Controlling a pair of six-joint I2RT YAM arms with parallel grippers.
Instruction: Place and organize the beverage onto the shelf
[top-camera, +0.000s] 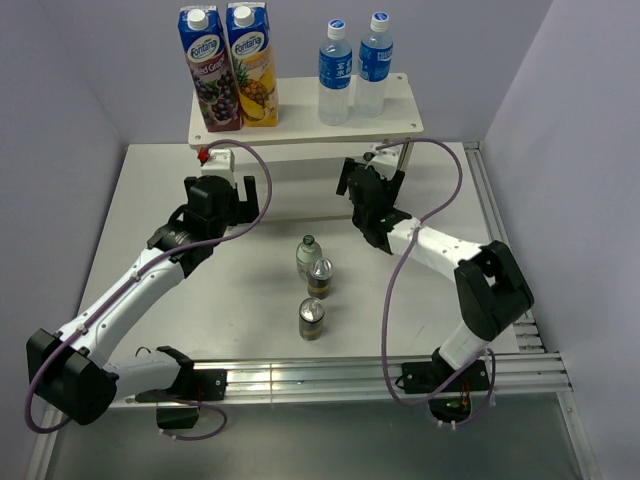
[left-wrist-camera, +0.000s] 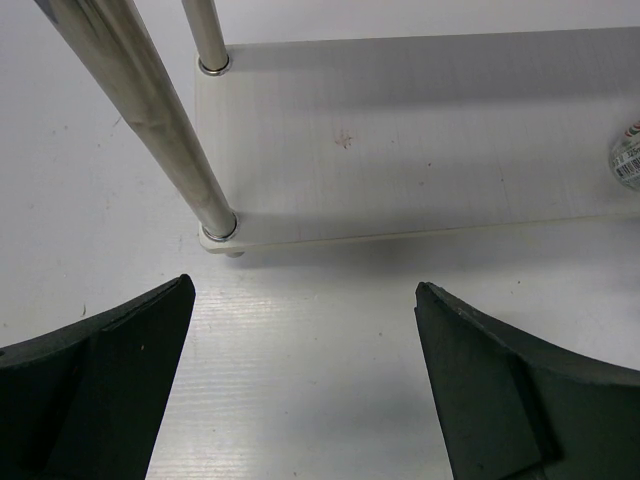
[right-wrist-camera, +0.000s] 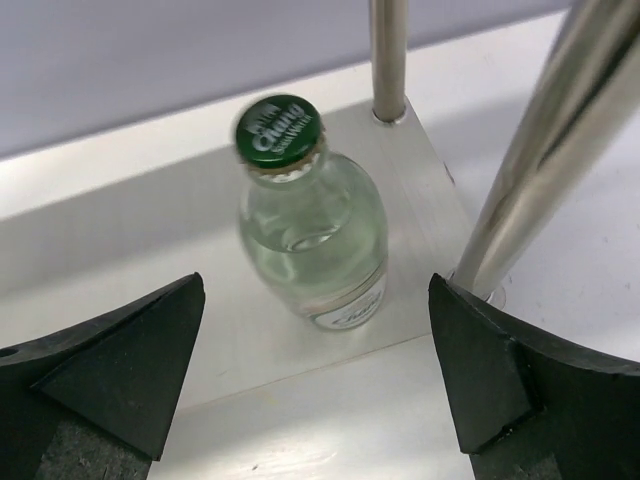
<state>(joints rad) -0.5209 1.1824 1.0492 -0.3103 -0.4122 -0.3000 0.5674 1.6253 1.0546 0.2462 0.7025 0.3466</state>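
The right gripper will move back and to its left in the top view, onto the still unshelved bottle's green cap (top-camera: 308, 239), because the cap is that way.
The shelf (top-camera: 400, 122) stands at the back. Two blue-capped water bottles (top-camera: 335, 75) (top-camera: 374, 68) stand on its top board. A short clear green-capped bottle (right-wrist-camera: 315, 225) stands on the lower board (right-wrist-camera: 150, 260) by the right front leg (right-wrist-camera: 530, 170). My right gripper (right-wrist-camera: 315, 280) (top-camera: 365, 182) is open just in front of it, not touching. Another short bottle (top-camera: 309, 254) and two cans (top-camera: 320, 277) (top-camera: 312, 318) stand mid-table. My left gripper (left-wrist-camera: 305, 285) (top-camera: 228, 182) is open and empty before the lower board's left front leg (left-wrist-camera: 165, 140).
Two tall blue juice cartons (top-camera: 210, 70) (top-camera: 252, 62) stand on the left of the top board. The shelf's thin metal legs (left-wrist-camera: 210, 35) flank both grippers. A metal rail (top-camera: 380, 375) runs along the near table edge. Grey walls close in the sides.
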